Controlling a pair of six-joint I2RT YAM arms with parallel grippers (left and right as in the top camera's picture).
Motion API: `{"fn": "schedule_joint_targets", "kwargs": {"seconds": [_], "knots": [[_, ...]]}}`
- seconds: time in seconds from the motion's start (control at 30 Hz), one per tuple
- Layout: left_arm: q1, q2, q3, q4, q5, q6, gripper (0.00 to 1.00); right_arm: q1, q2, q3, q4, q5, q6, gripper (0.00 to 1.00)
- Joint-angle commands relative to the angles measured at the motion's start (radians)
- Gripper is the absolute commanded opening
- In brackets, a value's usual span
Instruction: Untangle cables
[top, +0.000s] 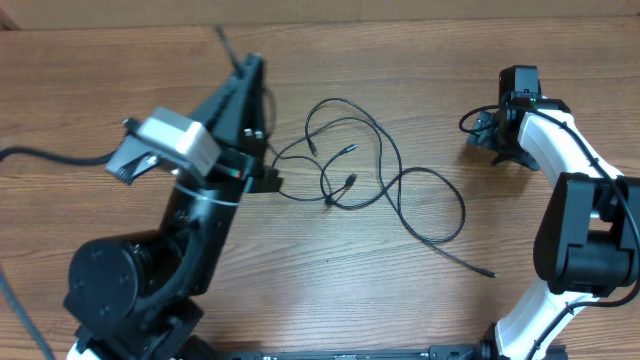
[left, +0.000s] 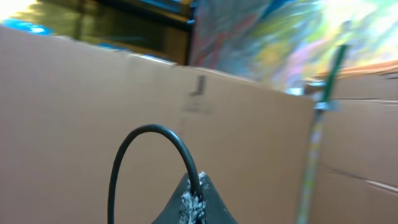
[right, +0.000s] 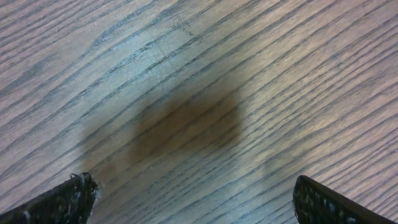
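Observation:
I will next swing my left gripper to the left in the overhead view, then tilt it down to lay the cable on the bare wood next to the loops.
Several thin black cables (top: 385, 165) lie in loose overlapping loops mid-table, small plugs (top: 350, 180) showing inside the bunch and one end (top: 488, 272) trailing to the front right. My left gripper (top: 252, 64) is raised at the back left, tilted up toward the wall. It is shut on a cable (left: 149, 129) that arcs up out of the closed jaws (left: 196, 190) and bends down to the left. My right gripper (top: 500, 140) hangs open low over bare wood to the right of the loops, with nothing between its fingers (right: 68, 199).
A brown cardboard wall (left: 74, 93) runs along the table's back edge (top: 420, 12). A thin green-and-white rod (left: 320, 124) stands in front of it. The left arm's thick black cable (top: 40, 155) crosses the table's left side.

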Motion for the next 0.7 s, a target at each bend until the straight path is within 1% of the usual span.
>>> {"fn": "schedule_joint_targets", "kwargs": {"seconds": [0.0,0.07,0.23,0.37,0.43,0.5,0.57,0.67], "knots": [[-0.005,-0.024,0.011,-0.038,-0.282,0.069,0.04,0.003,-0.023,-0.005,0.005,0.006,-0.002,1.0],[-0.005,-0.024,0.011,-0.083,-0.502,0.068,0.04,0.003,-0.023,-0.005,0.005,0.006,-0.002,1.0],[-0.005,-0.023,0.011,-0.157,-0.795,0.069,0.04,0.003,-0.023,-0.005,0.005,0.006,-0.002,1.0],[-0.004,-0.023,0.011,-0.216,-0.983,0.068,0.04,0.003,-0.023,-0.005,0.005,0.006,-0.002,1.0],[-0.004,-0.019,0.01,-0.261,-1.049,0.068,0.04,0.003,-0.023,-0.005,0.005,0.006,-0.002,1.0],[0.0,-0.011,0.01,-0.312,-1.081,0.058,0.04,0.003,-0.023,-0.005,0.005,0.006,-0.002,1.0],[0.008,0.002,0.008,-0.372,-1.081,0.039,0.04,0.003,-0.023,-0.005,0.005,0.006,-0.002,1.0],[0.023,0.032,0.008,-0.493,-1.081,-0.023,0.04,0.003,-0.023,-0.005,0.005,0.006,-0.002,1.0]]}}
